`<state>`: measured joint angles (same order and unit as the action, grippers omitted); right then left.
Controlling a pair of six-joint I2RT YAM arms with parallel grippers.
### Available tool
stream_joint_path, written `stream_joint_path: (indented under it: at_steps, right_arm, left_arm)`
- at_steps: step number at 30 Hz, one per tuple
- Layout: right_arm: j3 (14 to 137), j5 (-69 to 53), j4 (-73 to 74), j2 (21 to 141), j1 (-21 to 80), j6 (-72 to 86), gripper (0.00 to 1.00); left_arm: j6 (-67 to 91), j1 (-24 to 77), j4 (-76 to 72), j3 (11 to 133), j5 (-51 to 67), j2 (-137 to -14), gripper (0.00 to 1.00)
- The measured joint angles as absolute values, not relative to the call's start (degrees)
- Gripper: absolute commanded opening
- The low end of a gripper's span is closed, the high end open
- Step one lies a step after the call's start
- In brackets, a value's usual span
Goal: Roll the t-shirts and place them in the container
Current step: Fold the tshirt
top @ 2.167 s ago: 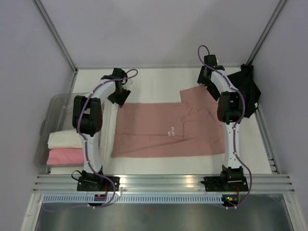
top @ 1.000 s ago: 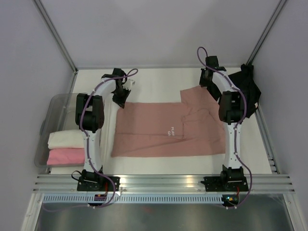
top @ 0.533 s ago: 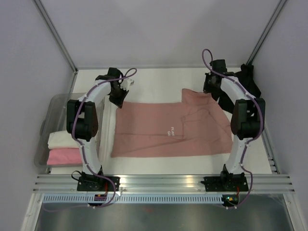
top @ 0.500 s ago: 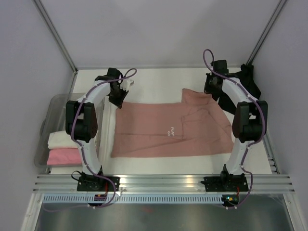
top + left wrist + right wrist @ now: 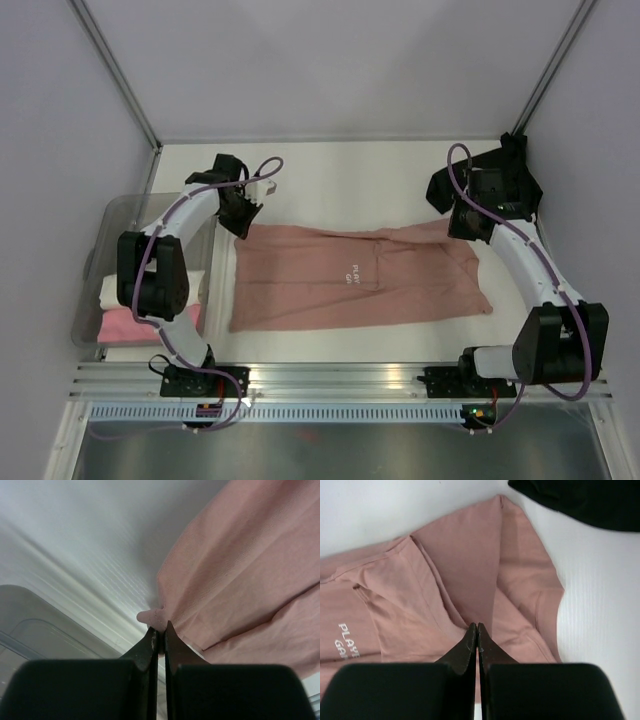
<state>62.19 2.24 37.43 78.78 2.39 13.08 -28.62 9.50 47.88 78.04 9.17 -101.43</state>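
The left gripper draws back and down next, bringing the shirt's pinched corner onto the shirt's side by the bin [image 5: 216,647] and releasing it, since the shirt's far edge hangs raised.
The salmon-pink t-shirt [image 5: 330,295] lies spread across the middle of the table, its small white print [image 5: 352,276] facing up. My left gripper [image 5: 243,226] is shut on the shirt's far-left corner, and in the left wrist view a nub of pink cloth [image 5: 150,616] pokes past the gripper [image 5: 159,632]. My right gripper [image 5: 461,229] is shut on a raised fold of the shirt [image 5: 460,565] near its far-right sleeve, the gripper [image 5: 477,626] pinching the cloth. A black t-shirt [image 5: 508,178] lies crumpled in the far-right corner, also in the right wrist view [image 5: 580,500].
A translucent grey bin [image 5: 112,215] stands at the table's left edge. It holds a cream roll [image 5: 112,290] and a bright pink roll [image 5: 118,325], partly hidden by my left arm. The bin wall [image 5: 30,630] is close to the left gripper. Grey walls enclose the table.
Both grippers have moved toward the near edge, dragging the shirt's far edge with them. The far-right sleeve flap has come down onto the shirt. Both elbows have swung outward.
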Motion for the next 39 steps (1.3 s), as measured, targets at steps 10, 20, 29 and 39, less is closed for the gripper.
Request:
stream_joint_path:
  at_steps: [10,20,29,39]
  right_arm:
    - [57.32,3.97,44.05,67.18,2.39,14.72,0.00]
    - [49.23,4.84,48.88,67.22,2.39,21.91,0.00]
    - [46.61,4.80,48.58,67.24,2.39,23.79,0.00]
    - [46.63,4.80,47.44,68.34,2.39,23.62,0.00]
  left_arm:
    - [-32.80,9.72,45.91,68.79,11.25,-93.06,0.03]
    - [-37.87,10.85,43.97,56.05,10.48,-87.72,0.60]
    - [-47.33,10.87,50.78,59.46,11.07,-79.92,0.64]
    - [-48.27,11.00,53.06,72.71,14.28,-98.06,0.58]
